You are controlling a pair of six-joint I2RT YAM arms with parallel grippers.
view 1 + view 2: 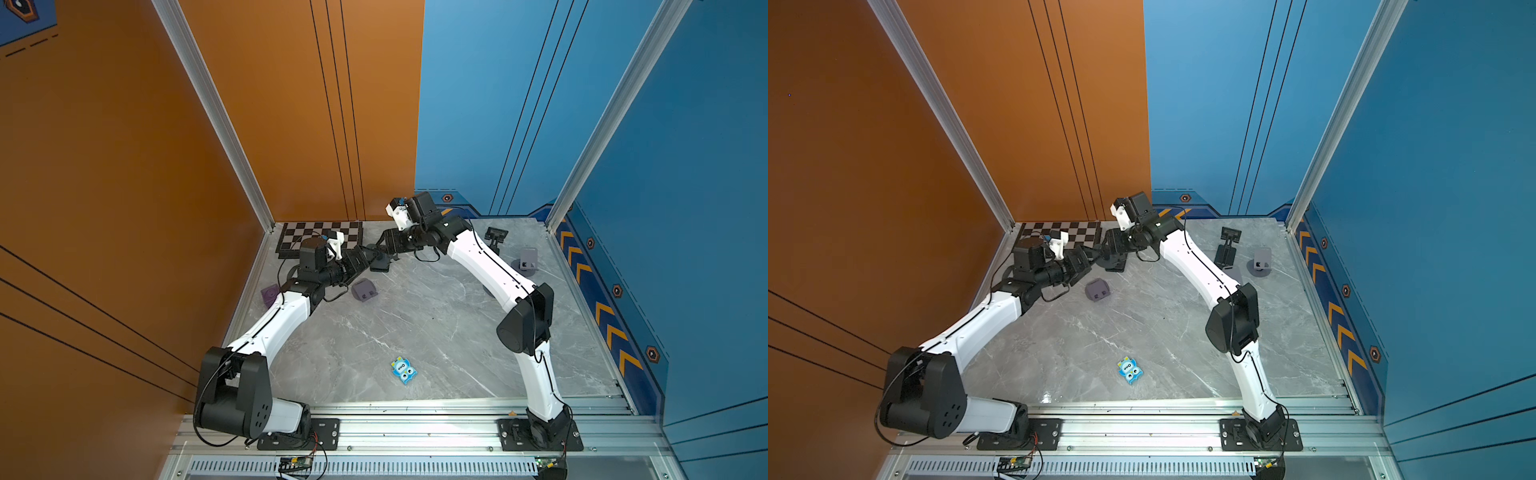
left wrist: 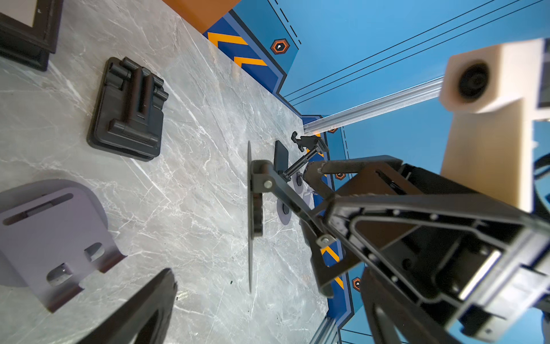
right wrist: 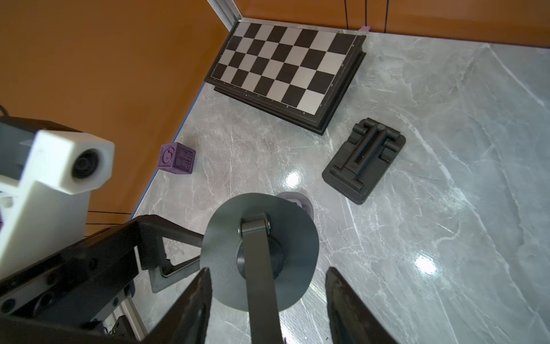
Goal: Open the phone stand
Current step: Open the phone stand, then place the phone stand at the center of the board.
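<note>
The arm of the stand is unfolded, so my right gripper needs to lower the upright disc toward the open black stand next, lay it flat on the bare tabletop beside the stand, and then let go of it.
A dark grey phone stand point(image 3: 291, 226) with a round base disc and a hinged arm hangs above the table near the back centre, where both grippers meet point(image 1: 375, 251). My right gripper point(image 3: 266, 269) holds it at the far end of the arm, which runs back between the fingers. In the left wrist view the disc point(image 2: 250, 238) shows edge-on and upright. It stands between the wide-open jaws of my left gripper point(image 2: 268, 277) and touches neither finger. The right gripper's fingers point(image 2: 342, 166) close around the stand's holder plate.
On the table below lie a flat black folded stand point(image 3: 364, 160) and a grey-purple folded stand point(image 2: 50, 238). A chessboard point(image 1: 320, 239) fills the back left corner, with a purple cube point(image 3: 177, 158) by the orange wall. Three more stands point(image 1: 495, 237) point(image 1: 528, 262) sit back right, and a blue toy point(image 1: 403, 370) near the front.
</note>
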